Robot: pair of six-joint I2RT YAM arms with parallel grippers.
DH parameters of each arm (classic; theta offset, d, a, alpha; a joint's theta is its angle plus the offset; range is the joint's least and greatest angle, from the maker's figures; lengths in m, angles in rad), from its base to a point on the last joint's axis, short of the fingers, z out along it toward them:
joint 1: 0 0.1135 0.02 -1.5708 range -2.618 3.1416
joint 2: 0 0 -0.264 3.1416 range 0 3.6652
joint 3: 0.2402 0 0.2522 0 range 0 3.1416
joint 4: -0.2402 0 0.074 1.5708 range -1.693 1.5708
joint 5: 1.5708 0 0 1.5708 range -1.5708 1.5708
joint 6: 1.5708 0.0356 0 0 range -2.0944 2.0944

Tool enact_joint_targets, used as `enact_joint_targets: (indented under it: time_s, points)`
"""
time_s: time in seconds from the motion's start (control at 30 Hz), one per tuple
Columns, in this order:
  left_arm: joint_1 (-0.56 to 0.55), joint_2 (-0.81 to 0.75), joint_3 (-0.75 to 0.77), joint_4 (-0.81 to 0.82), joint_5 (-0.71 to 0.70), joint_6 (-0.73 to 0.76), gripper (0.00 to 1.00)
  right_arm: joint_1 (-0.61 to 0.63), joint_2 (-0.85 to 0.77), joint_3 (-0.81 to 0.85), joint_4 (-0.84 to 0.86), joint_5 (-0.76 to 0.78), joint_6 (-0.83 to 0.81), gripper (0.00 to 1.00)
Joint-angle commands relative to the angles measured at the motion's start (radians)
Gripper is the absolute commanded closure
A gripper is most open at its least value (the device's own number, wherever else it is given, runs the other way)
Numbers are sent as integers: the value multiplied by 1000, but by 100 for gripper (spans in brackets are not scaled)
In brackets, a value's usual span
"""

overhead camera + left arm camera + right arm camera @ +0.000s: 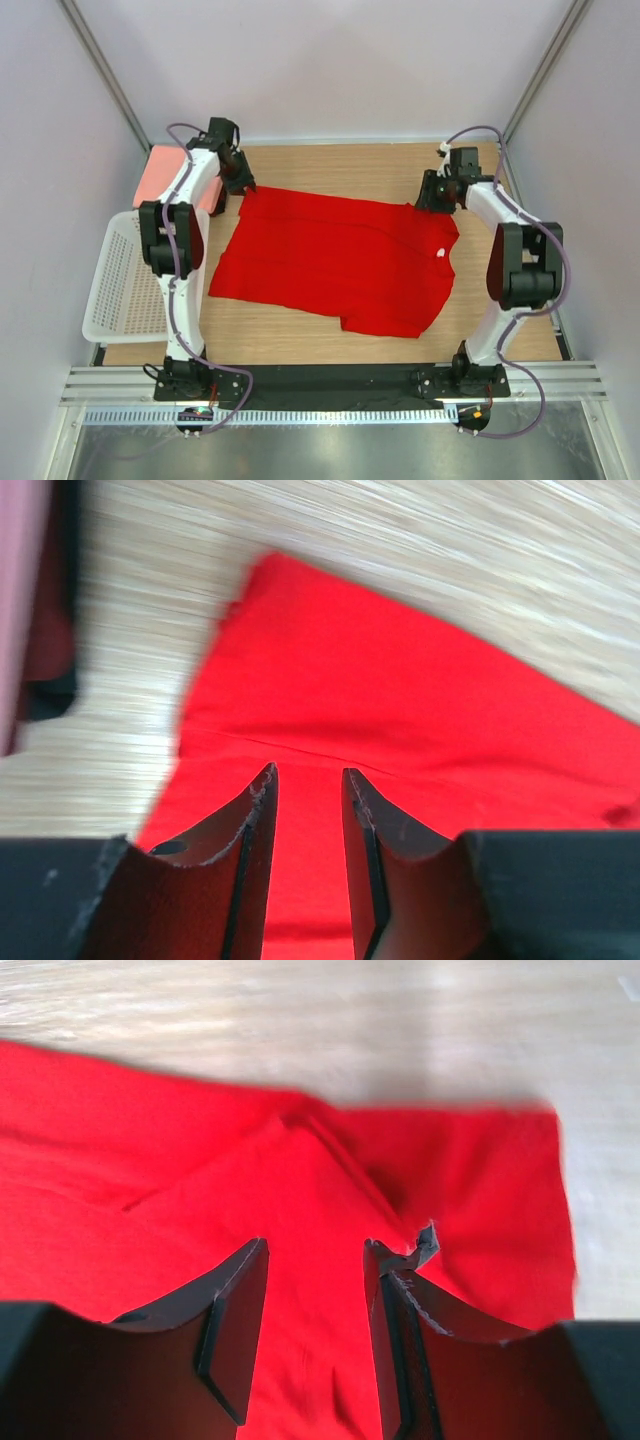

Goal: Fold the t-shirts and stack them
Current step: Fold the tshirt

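Note:
My right gripper comes across and down to the t-shirt's creased far edge next, since that crease lies below it and to its left in the top view.
A bright red t-shirt [335,260] lies spread on the wooden table, folded roughly in half with a white label near its right side. My left gripper [238,182] hovers at the shirt's far left corner, jaws parted, only red cloth [400,700] beneath the gap and nothing pinched. At the far right corner my right gripper [438,196] also stands open above the red cloth [300,1190], holding nothing. A salmon-pink folded t-shirt [160,175] sits at the far left, partly behind my left arm; a dark folded edge [50,695] shows beside it in the left wrist view.
A white mesh basket [120,280] stands at the table's left edge. Grey walls close in the table on the left, right and far sides. The arm bases sit on a black bar along the near edge.

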Motion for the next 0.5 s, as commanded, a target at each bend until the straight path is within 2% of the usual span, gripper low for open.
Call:
enact_joint_targets:
  time_s: [0.0,0.23,0.47]
  points:
    - [-6,-34,31,0,218,-21,66,2,93,122,42,-139,-126,51]
    - [-6,-184,-180,75,258,-37,62,2,277,305,-28,-216,-241,52]
    - [-6,-246,-179,60,261,-37,62,2,343,372,-52,-287,-281,52]
